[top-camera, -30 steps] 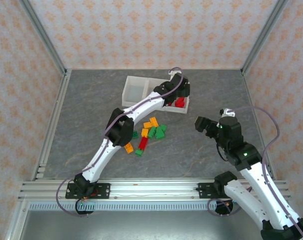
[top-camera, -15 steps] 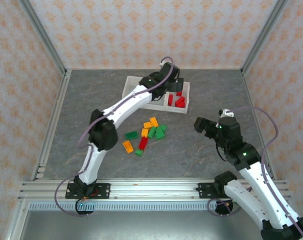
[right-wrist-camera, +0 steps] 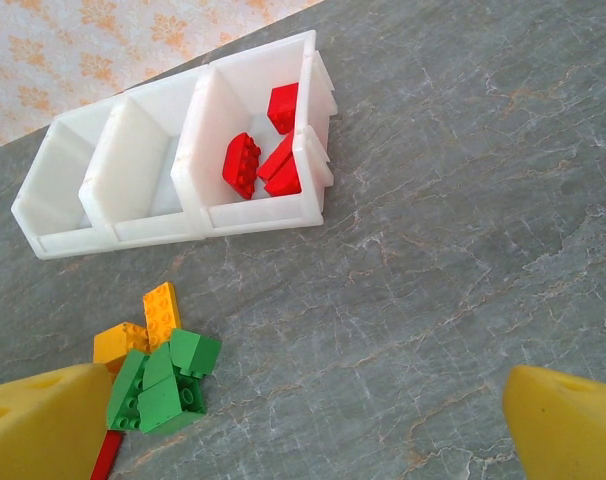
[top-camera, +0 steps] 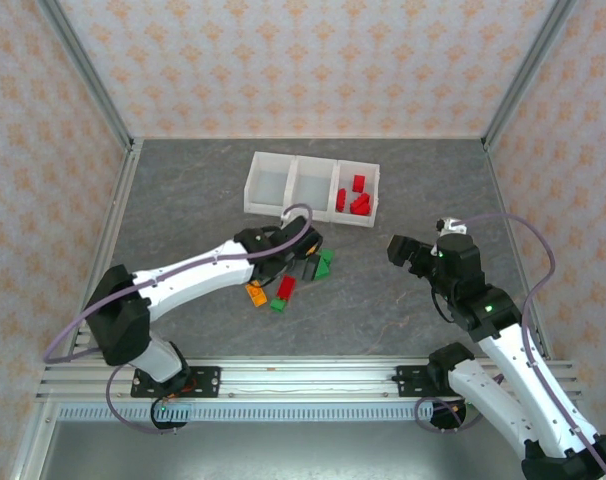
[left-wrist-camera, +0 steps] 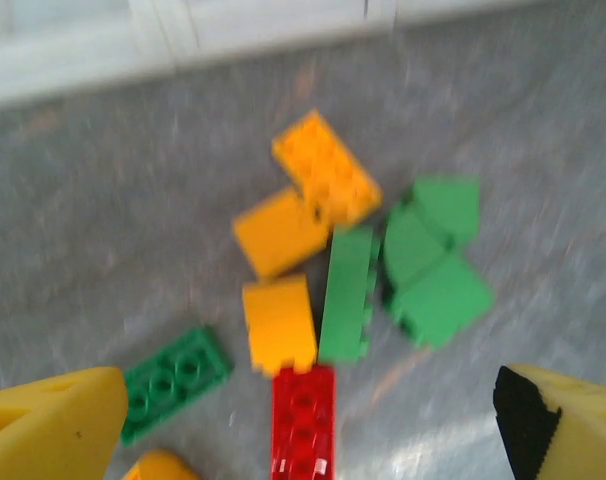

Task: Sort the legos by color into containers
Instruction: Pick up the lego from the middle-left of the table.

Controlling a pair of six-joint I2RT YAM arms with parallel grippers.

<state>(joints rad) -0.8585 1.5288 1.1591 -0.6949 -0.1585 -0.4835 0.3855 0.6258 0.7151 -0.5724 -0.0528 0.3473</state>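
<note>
The left gripper moves back and down astride the red brick's long sides next. They lie below it and nearer my base, with bare table on either side.
The legos lie in a loose pile on the grey table: orange bricks (left-wrist-camera: 323,180), green ones (left-wrist-camera: 433,270), a dark green plate (left-wrist-camera: 173,375) and a red brick (left-wrist-camera: 303,420). My left gripper (left-wrist-camera: 311,410) hangs open above this pile, the red brick on the table well below its yellow fingertips and untouched. In the top view the left gripper (top-camera: 305,250) covers part of the pile (top-camera: 285,288). The containers are one white three-compartment tray (top-camera: 251,185); its right compartment holds red bricks (top-camera: 355,197), the other two look empty. My right gripper (top-camera: 403,248) stands open to the right, holding nothing.
The right wrist view shows the tray (right-wrist-camera: 163,232) with its red bricks (right-wrist-camera: 245,165) and the pile (right-wrist-camera: 158,370) at lower left, bare table beyond. Patterned walls and metal rails (top-camera: 103,250) bound the table. The left wrist view is blurred.
My left arm has swung back from the tray's right compartment to the pile, and its gripper has opened wider. The right arm has not moved.
</note>
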